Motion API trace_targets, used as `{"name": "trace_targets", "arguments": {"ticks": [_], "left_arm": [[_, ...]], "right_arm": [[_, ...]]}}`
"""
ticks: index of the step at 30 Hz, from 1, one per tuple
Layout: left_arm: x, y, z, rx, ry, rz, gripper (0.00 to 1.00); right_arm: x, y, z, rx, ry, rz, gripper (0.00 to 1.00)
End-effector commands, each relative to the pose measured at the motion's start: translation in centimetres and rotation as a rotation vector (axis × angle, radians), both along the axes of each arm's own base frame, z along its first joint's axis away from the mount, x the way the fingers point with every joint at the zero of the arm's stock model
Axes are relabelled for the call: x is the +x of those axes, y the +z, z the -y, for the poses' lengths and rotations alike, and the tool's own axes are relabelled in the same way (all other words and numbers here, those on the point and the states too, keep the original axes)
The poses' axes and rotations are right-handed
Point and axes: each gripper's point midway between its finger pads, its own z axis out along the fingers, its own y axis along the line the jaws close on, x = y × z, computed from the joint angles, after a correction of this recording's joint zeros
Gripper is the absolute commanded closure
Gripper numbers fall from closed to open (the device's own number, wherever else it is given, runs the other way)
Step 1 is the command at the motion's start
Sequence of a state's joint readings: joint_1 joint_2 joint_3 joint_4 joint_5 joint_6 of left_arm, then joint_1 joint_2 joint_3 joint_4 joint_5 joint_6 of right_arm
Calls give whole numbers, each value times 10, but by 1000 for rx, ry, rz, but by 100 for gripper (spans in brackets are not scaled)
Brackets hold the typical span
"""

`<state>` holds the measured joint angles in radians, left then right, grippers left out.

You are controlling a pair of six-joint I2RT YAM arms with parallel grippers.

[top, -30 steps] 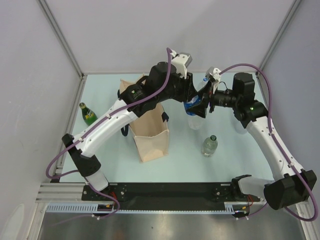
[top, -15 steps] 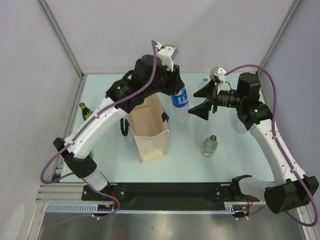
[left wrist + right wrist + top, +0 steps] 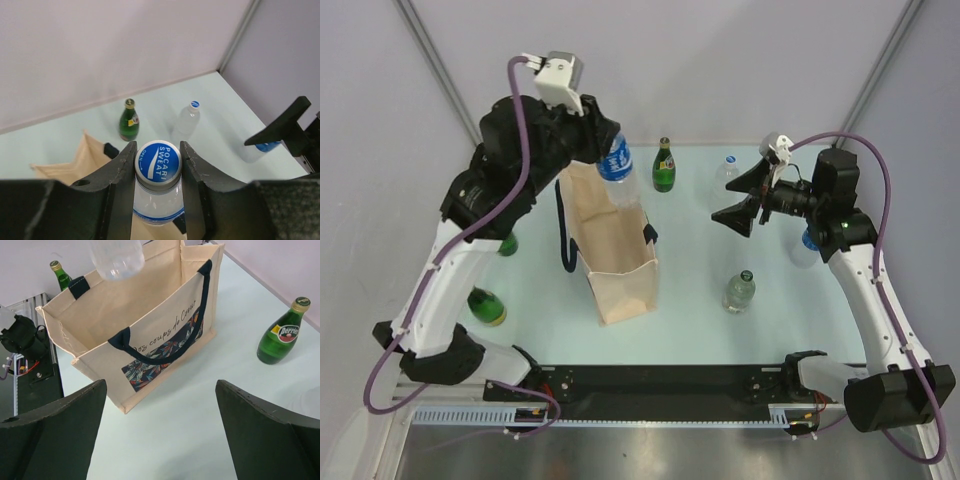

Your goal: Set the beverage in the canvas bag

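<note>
My left gripper holds the upright bottle with its base still above the canvas bag's opening, so I need to lower it into the bag's far end next and release it.
My left gripper (image 3: 603, 143) is shut on the neck of a clear Pocari Sweat bottle (image 3: 617, 165) with a blue cap (image 3: 158, 161). It holds the bottle upright in the air over the far end of the open canvas bag (image 3: 617, 255). The bag is beige with dark navy handles and stands upright. In the left wrist view the bag's opening (image 3: 90, 161) lies below the bottle. In the right wrist view the bottle's base (image 3: 116, 257) hangs above the bag's mouth (image 3: 145, 305). My right gripper (image 3: 740, 200) is open and empty, to the right of the bag.
A green bottle (image 3: 664, 166) and a clear bottle (image 3: 725, 170) stand at the back. A clear green-capped bottle (image 3: 740, 291) stands right of the bag. Another bottle (image 3: 804, 246) sits behind my right arm. Green bottles (image 3: 486, 306) stand at the left, one (image 3: 507, 244) half hidden.
My left arm lifted the bottle and carried it left, from beside the bag to above its open top. My right gripper drew back to the right, open.
</note>
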<state>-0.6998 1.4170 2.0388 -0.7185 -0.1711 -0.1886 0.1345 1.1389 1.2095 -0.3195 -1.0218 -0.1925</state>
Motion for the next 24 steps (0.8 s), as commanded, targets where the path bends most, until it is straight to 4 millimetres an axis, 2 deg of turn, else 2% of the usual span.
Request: {"name": "trace_targets", "arguments": {"ticks": [1,6,8,9,11,13,18,19,20,23,24], "left_arm": [[-6,69,-47,-88,111,212,100],[17,27,-69,-38,181,166,100],[28,5,-67,-33,174,142,100],[30,0,-70,-35,182,144,100],[41,-22,-67,-33,176,137,100],[50,-33,-69,-28,185,144,100],[78,-64,-60,-8,174,164,100],[86,-77,-57,8,171,148,100],[90,-75,-55,0,172,169,100],[106,-97,-48,25,169,148,100],[111,-96,-46,23,171,165,100]], "right_arm": [[-4,2,4,-2,-1,35,4],[-3,-2,9,-3,-18,27,3],[-2,-5,10,-6,-23,19,3],[-2,-6,11,-7,-26,18,3],[-1,-7,12,-7,-29,18,3],[-1,-9,12,-7,-33,13,3],[2,-13,15,-8,-43,6,3],[2,-14,15,-9,-45,6,3],[3,-14,15,-9,-48,7,3],[5,-16,17,-10,-55,4,3],[5,-17,18,-9,-57,3,3]]}}
